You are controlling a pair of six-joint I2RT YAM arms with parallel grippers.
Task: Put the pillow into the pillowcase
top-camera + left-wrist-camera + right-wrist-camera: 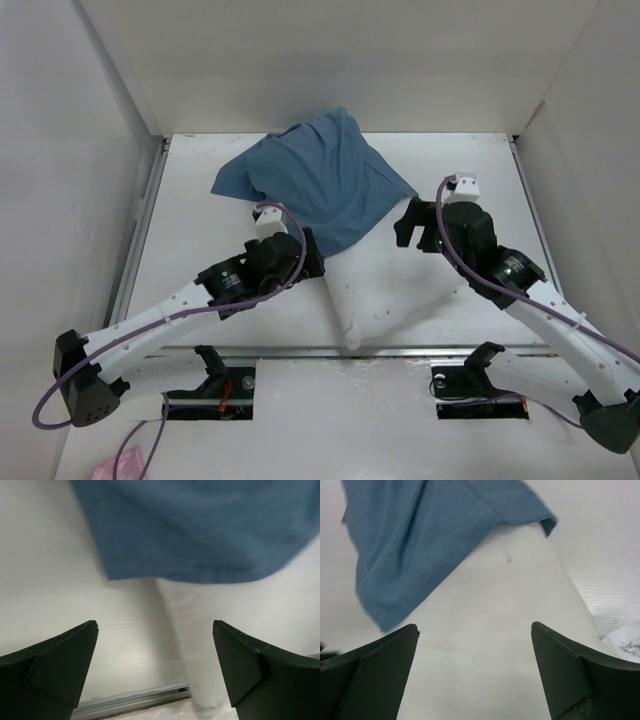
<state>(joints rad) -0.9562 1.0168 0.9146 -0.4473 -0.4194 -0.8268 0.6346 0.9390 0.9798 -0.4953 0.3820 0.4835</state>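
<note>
The pillow by the pillowcase's hem [358, 252] [428, 612] is below my right gripper and to its left in the top view. My right gripper will move across and down onto it.
The blue pillowcase [320, 185] lies at the table's far middle, pulled over the far part of the white pillow [390, 290], whose near half sticks out toward the front edge. My left gripper [312, 262] is open and empty at the pillow's left side, by the pillowcase's hem. In the left wrist view the gripper [155, 655] hovers with the pillowcase [200, 525] above and the pillow [200, 630] below. My right gripper [408, 225] is open and empty over the pillow's right side. The right wrist view shows this gripper [475, 660], the pillow [490, 630] and the pillowcase [420, 540]. A small tag [625, 642] shows at the right.
White walls enclose the table [210, 300] on the left, far and right sides. A metal rail [130, 700] runs along the front edge. Both arm bases [225, 375] sit below it. A pink object [120, 465] lies at the bottom left, off the table.
</note>
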